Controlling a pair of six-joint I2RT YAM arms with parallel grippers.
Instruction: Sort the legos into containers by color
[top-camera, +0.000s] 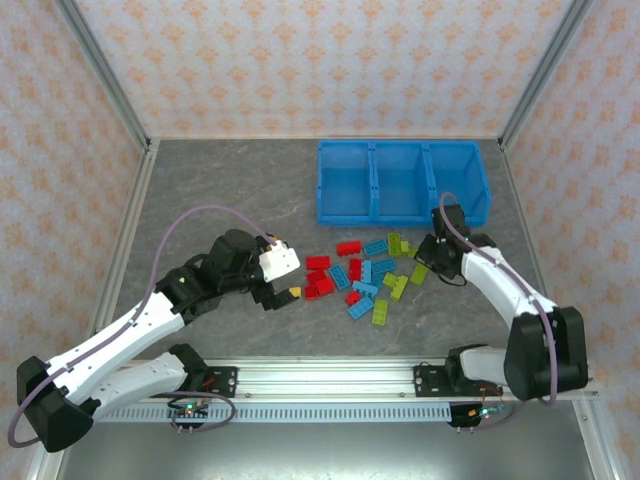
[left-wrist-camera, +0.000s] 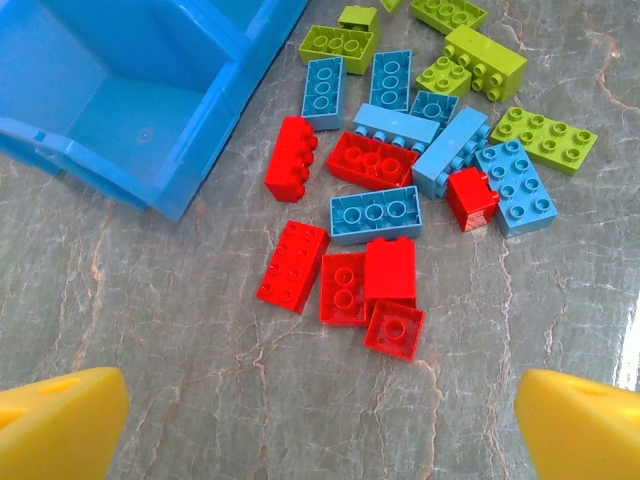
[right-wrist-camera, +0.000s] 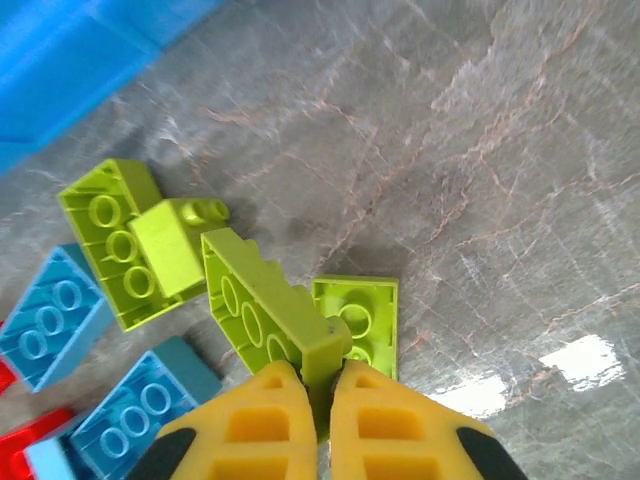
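Note:
My right gripper is holding the yellow-green lego and needs to lift it outward over the wall of the bin's nearest end compartment (top-camera: 458, 172) and release it inside, because that compartment is empty.
Red, light blue and yellow-green legos (top-camera: 362, 274) lie in a loose pile on the grey table, in front of the long blue bin (top-camera: 400, 181) with three compartments. My right gripper (right-wrist-camera: 320, 385) is shut on a yellow-green lego (right-wrist-camera: 265, 305), pinching its wall, tilted just above the table. Another yellow-green lego (right-wrist-camera: 362, 315) lies upside down right beside it. At the pile's right edge sits the right gripper (top-camera: 430, 255). My left gripper (top-camera: 283, 292) is open at the pile's left side, its yellow fingertips (left-wrist-camera: 60, 420) wide apart with bare table between. Red legos (left-wrist-camera: 370, 290) lie just ahead of it.
The bin's corner (left-wrist-camera: 150, 110) reaches into the left wrist view, close to the red legos. Light blue legos (right-wrist-camera: 50, 315) lie left of the held piece. Patterned walls with metal rails (top-camera: 130, 130) enclose the table.

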